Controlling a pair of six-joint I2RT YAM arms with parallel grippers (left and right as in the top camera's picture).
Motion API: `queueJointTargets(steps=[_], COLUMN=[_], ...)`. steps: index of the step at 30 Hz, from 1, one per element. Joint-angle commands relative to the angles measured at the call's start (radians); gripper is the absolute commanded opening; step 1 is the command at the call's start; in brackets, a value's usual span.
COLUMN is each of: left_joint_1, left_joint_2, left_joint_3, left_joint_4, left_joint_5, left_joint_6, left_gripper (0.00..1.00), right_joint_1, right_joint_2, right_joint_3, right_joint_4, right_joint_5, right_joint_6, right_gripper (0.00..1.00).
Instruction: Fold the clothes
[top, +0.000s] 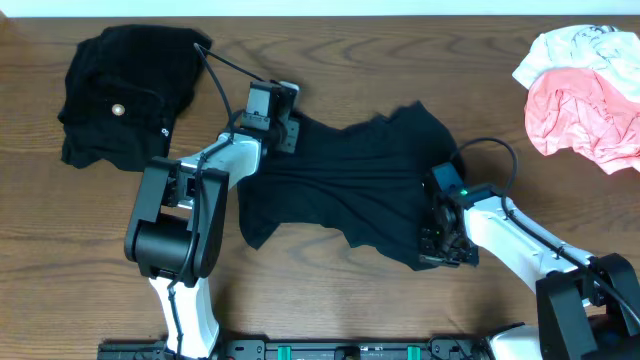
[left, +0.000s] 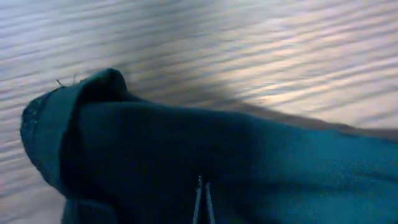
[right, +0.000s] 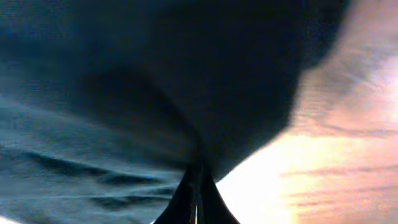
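Observation:
My left gripper goes left in the overhead view next, toward the bare strip of the table beside the black garment (top: 213, 118), and releases, as creases run across the shirt (top: 345, 180).
A plain black shirt (top: 345, 180) lies stretched across the middle of the table. My left gripper (top: 288, 132) is shut on its upper left edge; the left wrist view shows the closed fingertips (left: 202, 186) under dark fabric (left: 186, 149). My right gripper (top: 440, 235) is shut on the shirt's lower right edge; the right wrist view shows the closed jaws (right: 198, 180) pinching the cloth (right: 124, 93). A black garment with a pale button (top: 125, 95) lies bunched at the far left. Pink (top: 585, 115) and white (top: 580, 45) garments lie at the far right.
The wooden table (top: 330, 300) shows bare in front of the shirt. Cables run from both wrists over the table. The arm bases stand at the near edge.

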Motion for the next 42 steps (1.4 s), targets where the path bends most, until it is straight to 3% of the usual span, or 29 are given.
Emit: queueJointTargets(steps=[1,7,17,27,31,34,42], left_joint_1=[0.039,0.094,0.096,0.095,0.095,0.097,0.157], left_joint_2=[0.051,0.05,0.046,-0.152,-0.294,-0.377,-0.435], left_joint_3=[-0.015,-0.015,-0.015,-0.015,-0.015,-0.015,-0.054], left_joint_4=[-0.044,-0.058,-0.056,-0.095,-0.189,-0.317,-0.676], left_joint_5=[-0.156,-0.159,-0.135,-0.137,-0.137,-0.137,-0.135], left_joint_6=[-0.067,-0.144,-0.147,-0.147,-0.148,-0.151,-0.233], left_gripper=[0.06,0.06,0.06,0.06,0.06,0.06,0.06], right_joint_1=[-0.007,-0.062,-0.095,-0.096,-0.096,-0.1,-0.183], right_joint_2=[-0.009,-0.009,-0.01,-0.14,-0.14,-0.131,-0.132], right_joint_3=[-0.014,-0.014,0.001,0.284,0.35,0.362,0.362], right_joint_4=[-0.007,-0.021,0.001,0.039,0.177,0.195,0.012], right_joint_5=[0.073,0.101,0.101,0.211,0.198,0.172,-0.013], right_joint_6=[0.043,0.049,0.049,-0.072,-0.197,-0.202,-0.166], right_gripper=[0.01,0.01,0.01,0.01,0.01,0.01,0.01])
